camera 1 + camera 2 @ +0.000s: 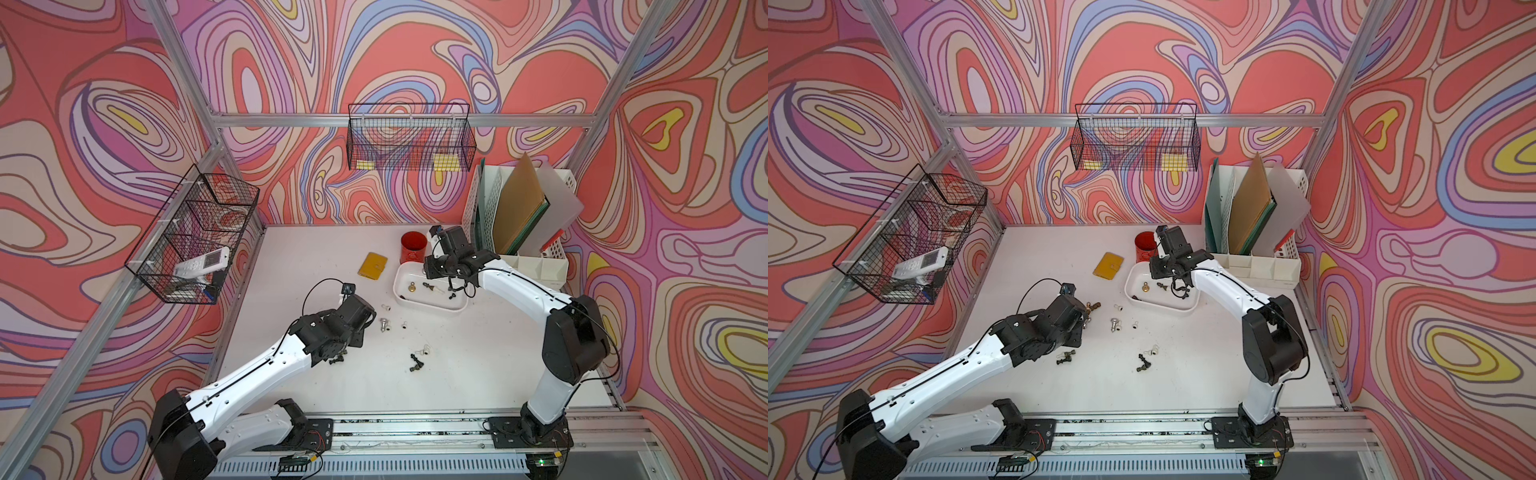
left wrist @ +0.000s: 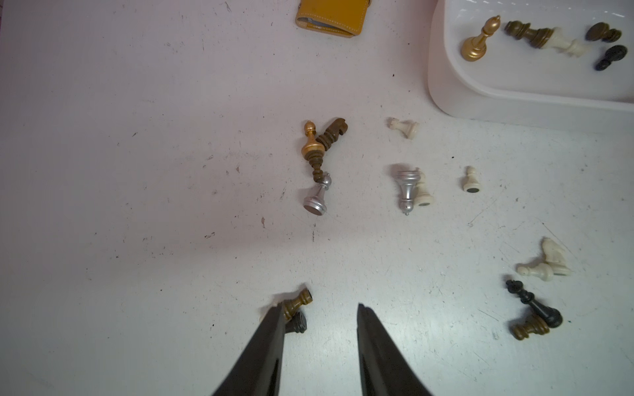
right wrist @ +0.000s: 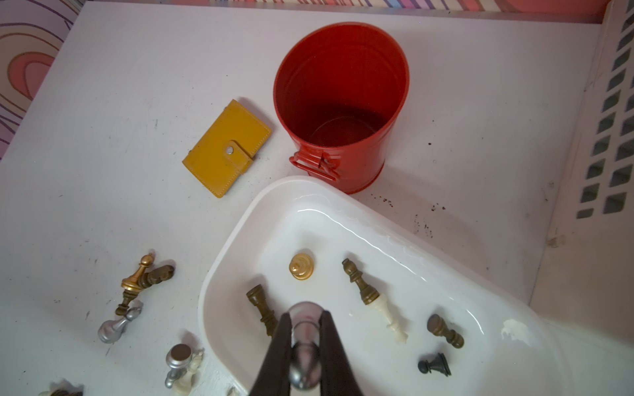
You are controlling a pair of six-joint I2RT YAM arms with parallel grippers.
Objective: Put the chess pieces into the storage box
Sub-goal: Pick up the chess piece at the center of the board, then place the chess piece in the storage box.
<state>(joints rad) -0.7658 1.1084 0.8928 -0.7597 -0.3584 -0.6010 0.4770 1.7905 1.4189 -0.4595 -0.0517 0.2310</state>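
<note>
I need to lower my right gripper into the box corner by the red cup (image 3: 306,229) and let go of the silver piece (image 3: 304,329), because the bottom of the box beside the gold piece is empty.
The white storage box (image 1: 432,306) (image 3: 219,274) lies at the back right of the table, with several gold, brown, cream and black chess pieces (image 3: 360,281) lying in it. My right gripper (image 3: 305,319) hangs over the box, shut on a silver chess piece (image 3: 304,329). More chess pieces lie loose on the table: a gold, brown and silver cluster (image 2: 315,161), a silver and a white one (image 2: 410,188), white ones (image 2: 545,264) and a black and brown pair (image 2: 535,315). My left gripper (image 2: 319,308) is open over the table. A brown piece (image 2: 298,301) and a black piece (image 2: 297,322) lie well below it.
A red cup (image 1: 413,247) stands just behind the box, and a yellow wallet (image 1: 372,264) lies to its left. A tall white file organiser (image 1: 519,208) fills the back right corner. Wire baskets (image 1: 195,237) hang on the left and back walls.
</note>
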